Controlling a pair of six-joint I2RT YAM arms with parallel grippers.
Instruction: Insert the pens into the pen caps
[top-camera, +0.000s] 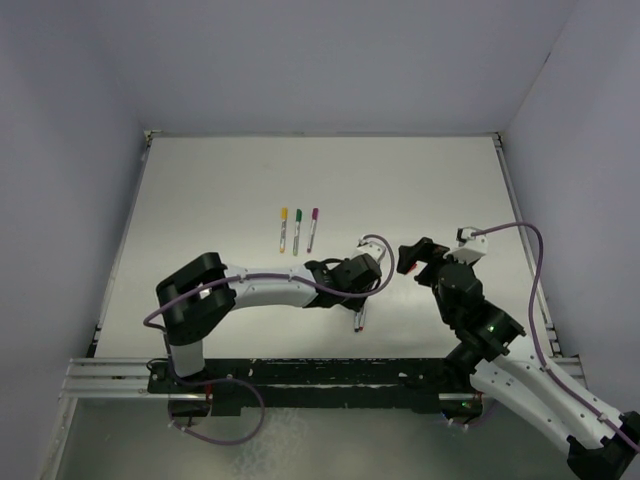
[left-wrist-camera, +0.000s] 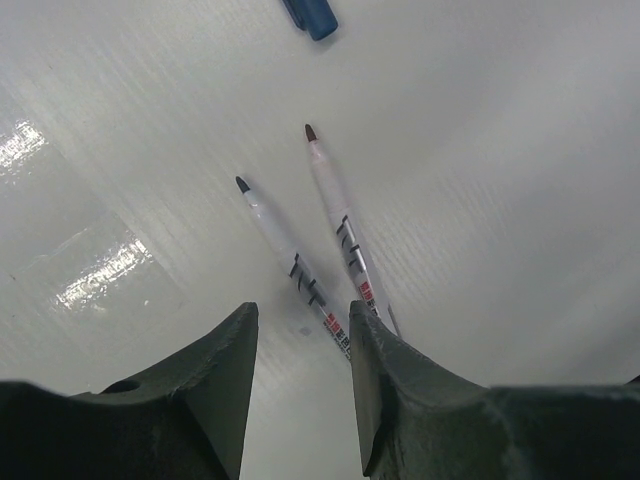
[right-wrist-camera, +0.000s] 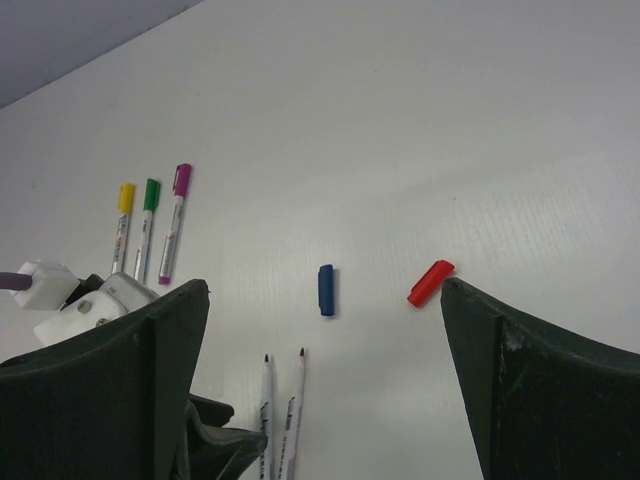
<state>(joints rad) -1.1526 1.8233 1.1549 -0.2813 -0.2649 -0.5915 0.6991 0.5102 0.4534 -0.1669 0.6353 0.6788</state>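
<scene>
My left gripper should go down and back until its open fingers are on both sides of the rear part of the blue-ended pen (top-camera: 356, 321), because that part still runs beneath one of the fingers now.
Two uncapped pens (left-wrist-camera: 300, 268) lie side by side on the white table, dark tips pointing away from my left gripper (left-wrist-camera: 300, 322). That gripper hangs low over their rear ends, open, with bare table between its fingers; the pens pass under the right finger (left-wrist-camera: 395, 370). The same two pens (right-wrist-camera: 282, 410) show in the right wrist view. Beyond the tips lie a blue cap (right-wrist-camera: 326, 290) and a red cap (right-wrist-camera: 431, 283). My right gripper (right-wrist-camera: 325, 288) hovers wide open above the caps, holding nothing. Three capped pens, yellow (top-camera: 284, 228), green (top-camera: 297, 230) and magenta (top-camera: 312, 228), lie in a row farther back.
The table (top-camera: 420, 180) is walled in by grey panels at the back and sides. In the top view both grippers, the left (top-camera: 360, 298) and the right (top-camera: 408, 258), sit close together near the middle front. Purple cables loop off both wrists.
</scene>
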